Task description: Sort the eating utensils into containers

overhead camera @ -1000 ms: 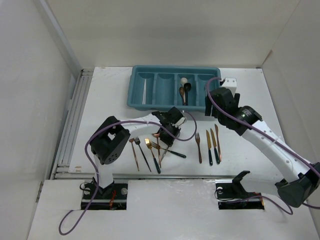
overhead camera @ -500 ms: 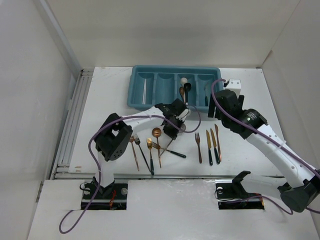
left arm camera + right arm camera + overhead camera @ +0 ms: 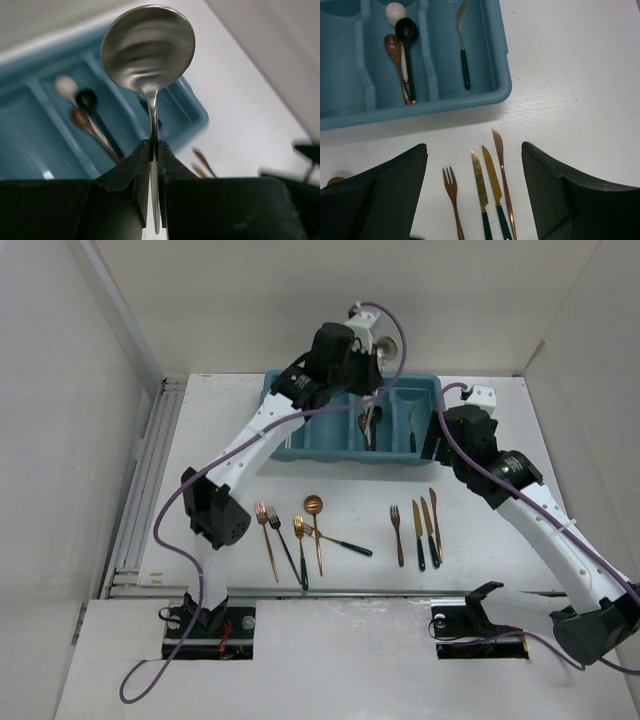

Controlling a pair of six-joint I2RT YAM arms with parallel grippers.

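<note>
White, black and brown spoons are already inside, so next my left gripper will lower the silver spoon (image 3: 147, 50) into the tray's third section (image 3: 94, 117) below it and release the spoon's handle there.
My left gripper (image 3: 368, 358) is raised high over the teal tray (image 3: 330, 453) and is shut on the handle of a silver spoon (image 3: 147, 50), bowl pointing up. In the left wrist view the gripper (image 3: 154, 150) hangs above the tray (image 3: 30, 130), whose third compartment holds white (image 3: 65, 85), black (image 3: 88, 99) and brown spoons. My right gripper (image 3: 428, 445) is open and empty beside the tray's right end. In the right wrist view a copper fork (image 3: 451, 192) and three knives (image 3: 492, 180) lie on the table under the right gripper (image 3: 475, 185). One dark-handled utensil (image 3: 463, 50) lies in the rightmost compartment.
Several forks and spoons (image 3: 298, 540) lie in a loose group on the table's front left, with a copper spoon (image 3: 313, 505) among them. The fork and knives (image 3: 420, 528) lie front right. White walls close the table at back and sides.
My left arm has risen from the utensil group on the table and swung back over the tray, carrying the silver spoon. My right arm has shifted slightly right and back.
</note>
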